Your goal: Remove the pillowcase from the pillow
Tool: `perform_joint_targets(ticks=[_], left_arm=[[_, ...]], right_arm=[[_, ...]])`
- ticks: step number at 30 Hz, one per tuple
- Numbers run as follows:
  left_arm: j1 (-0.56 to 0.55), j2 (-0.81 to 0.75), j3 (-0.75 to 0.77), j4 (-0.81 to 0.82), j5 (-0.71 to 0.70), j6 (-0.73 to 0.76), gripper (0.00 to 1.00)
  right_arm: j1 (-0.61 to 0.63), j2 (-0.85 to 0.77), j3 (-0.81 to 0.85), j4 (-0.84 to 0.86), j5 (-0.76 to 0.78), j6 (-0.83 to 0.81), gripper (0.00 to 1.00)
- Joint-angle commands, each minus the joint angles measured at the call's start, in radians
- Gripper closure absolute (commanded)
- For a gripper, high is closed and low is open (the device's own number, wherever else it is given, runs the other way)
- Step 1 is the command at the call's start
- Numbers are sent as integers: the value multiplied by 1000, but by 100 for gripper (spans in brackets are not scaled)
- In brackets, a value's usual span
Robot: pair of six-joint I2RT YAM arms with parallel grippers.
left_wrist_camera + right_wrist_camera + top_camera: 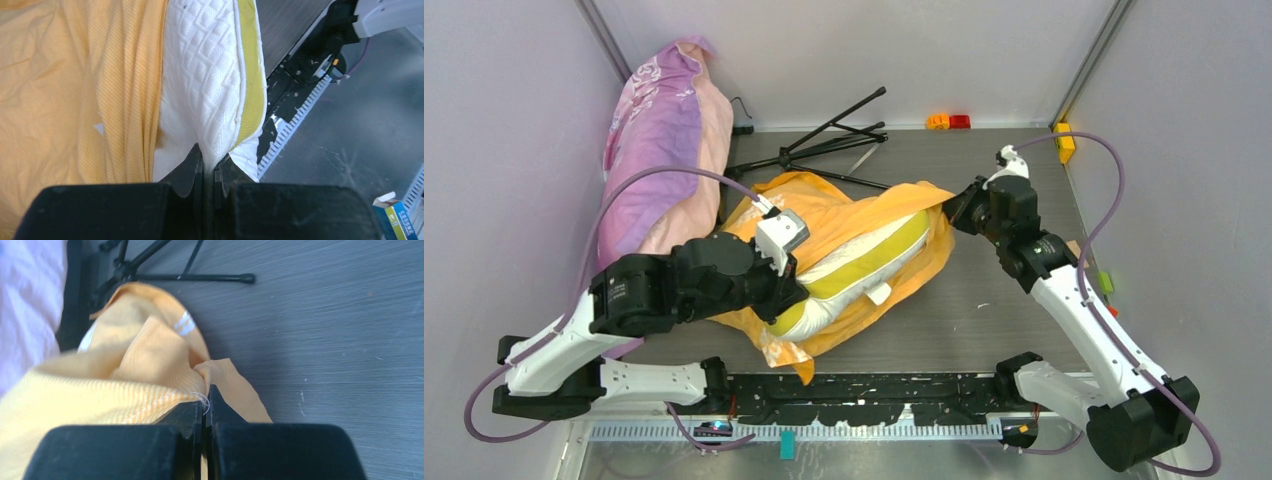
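I should lower the pillowcase's hem with my right gripper toward the pillow's exposed end (918,228), slightly left in the top view, and let go, since the pillowcase gapes there.
The orange pillowcase (849,212) lies crumpled mid-table, still round the far part of the white quilted pillow (856,262), whose yellow side band shows. My left gripper (797,300) is at the pillow's near-left end. In the left wrist view my left gripper (210,161) is shut on a pinch of the pillow's white cover (200,80), with the pillowcase (60,90) to its left. My right gripper (952,208) is at the case's far-right corner. In the right wrist view my right gripper (205,399) is shut on the pillowcase's hem (150,360).
A pink-purple floral pillow (659,150) leans on the left wall. A folded black tripod (834,140) lies behind the case. Small orange and red blocks (949,121) and a yellow block (1064,141) sit at the back, a wooden piece (1076,254) at right. A black rail (874,390) runs along the near edge.
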Motion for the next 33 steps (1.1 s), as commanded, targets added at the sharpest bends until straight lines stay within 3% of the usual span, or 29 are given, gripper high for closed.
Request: perform_joint_targets(ticks=[1,8,13,17,19,22,24,27,29,33], left_arm=[[-1,-81,7,111,139,13,100],[0,-133,-28,218,120,20,100],[0,-122,-18,268,67,37,100],[0,-103,2,295,24,47,100],[0,-95,7,303,2,52,100],[0,-69,11,296,-35,62,100],[0,-45,5,295,-57,67,100],[0,-8,-25,320,-90,79,100],[0,22,-40,346,-110,88,100],[9,114,-31,385,-116,100,100]], right_arm=[[-96,45,48,28,-21,66,100],[-100,255,17,76,-282,71,100],[-100,366,-78,173,-300,84,100],[-100,444,-86,149,-322,53,99],[-99,436,-73,110,-318,29,88],[-100,353,-64,49,-273,-2,54],[-99,274,-44,-7,-233,-19,41],[-99,167,9,-111,-160,-31,31],[-100,111,63,-205,-45,-4,18],[-100,44,181,-394,118,69,7]])
